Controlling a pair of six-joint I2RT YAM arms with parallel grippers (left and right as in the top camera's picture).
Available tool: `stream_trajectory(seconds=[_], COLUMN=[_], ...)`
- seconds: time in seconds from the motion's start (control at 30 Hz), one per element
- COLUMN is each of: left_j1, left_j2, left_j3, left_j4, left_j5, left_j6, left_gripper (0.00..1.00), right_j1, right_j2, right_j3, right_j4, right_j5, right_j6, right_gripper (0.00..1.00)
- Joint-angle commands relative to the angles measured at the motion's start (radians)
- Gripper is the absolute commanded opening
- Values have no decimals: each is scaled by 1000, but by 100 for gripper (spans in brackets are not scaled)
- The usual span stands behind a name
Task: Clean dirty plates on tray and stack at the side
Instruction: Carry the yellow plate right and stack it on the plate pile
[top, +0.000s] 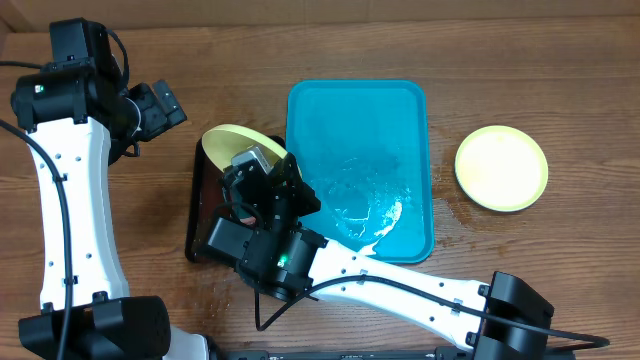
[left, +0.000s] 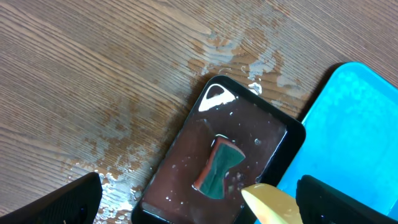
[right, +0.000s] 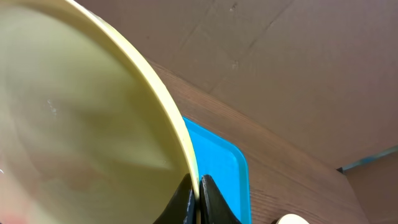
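The held plate swings across the tray in my right gripper next, then levels and comes down on top. Another yellow-green plate lies flat beyond the turquoise tray (top: 360, 110).
My right gripper (right: 198, 200) is shut on the rim of a yellow-green plate (top: 238, 143), held tilted on edge over the black tray (top: 198, 205). The plate fills the right wrist view (right: 81, 118); its edge shows in the left wrist view (left: 273, 205). The turquoise tray (top: 360, 110) lies wet in the middle, with no plates on it. Another yellow-green plate (top: 501, 167) lies flat on the table to the right. My left gripper (left: 202, 199) is open and empty, high over the table to the left of the black tray. No light-blue plate is in view.
The black tray (left: 186, 186) holds brownish water and a green and red sponge (left: 219, 169). Water spots lie on the wood around it. A cardboard wall stands behind the table (right: 298, 68).
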Motion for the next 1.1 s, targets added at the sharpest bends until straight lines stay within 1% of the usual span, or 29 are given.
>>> stream_trajectory(seconds=[0.0, 0.1, 0.17, 0.23, 0.27, 0.3, 0.37, 0.43, 0.53, 0.57, 0.63, 0.77, 0.9, 0.97, 1.07], left_j1=[2, 2, 2, 2, 2, 2, 2, 2, 2, 2, 2, 2, 2, 2, 2], left_j2=[-11, -11, -11, -11, -11, -11, -11, -11, -11, -11, -11, -11, -11, -11, -11], left_j3=[19, 19, 19, 19, 19, 19, 19, 19, 19, 19, 19, 19, 19, 19, 19], left_j4=[0, 0, 0, 0, 0, 0, 0, 0, 0, 0, 0, 0, 0, 0, 0], left_j5=[-10, -10, -10, -10, -10, -10, -10, -10, -10, -10, -10, -10, -10, -10, -10], left_j6=[23, 23, 23, 23, 23, 23, 23, 23, 23, 23, 23, 23, 23, 23, 23], left_gripper=[100, 100, 100, 100, 100, 100, 100, 100, 100, 100, 100, 100, 100, 100, 100], right_j1=[-1, -3, -16, -42, -63, -87, -157, -246, -399, -454, -576, -811, -1094, -1230, -1390], right_j2=[-1, -1, -1, -1, -1, -1, -1, -3, -23, -35, -68, -144, -168, -164, -164], right_j3=[10, 10, 10, 10, 10, 10, 18, 41, 98, 118, 157, 179, 174, 142, 48], right_j4=[3, 3, 0, -2, -5, -6, -5, -15, -70, -95, -161, -298, -460, -516, -537], right_j5=[28, 27, 13, -39, -98, -167, -406, -702, -1071, -1160, -1279, -1300, -1299, -1289, -1296], right_j6=[4, 12, 58, 102, 131, 167, 216, 216, 215, 215, 215, 215, 214, 206, 188], right_gripper=[4, 4, 4, 4, 4, 4, 4, 4, 4, 4, 4, 4, 4, 4, 4])
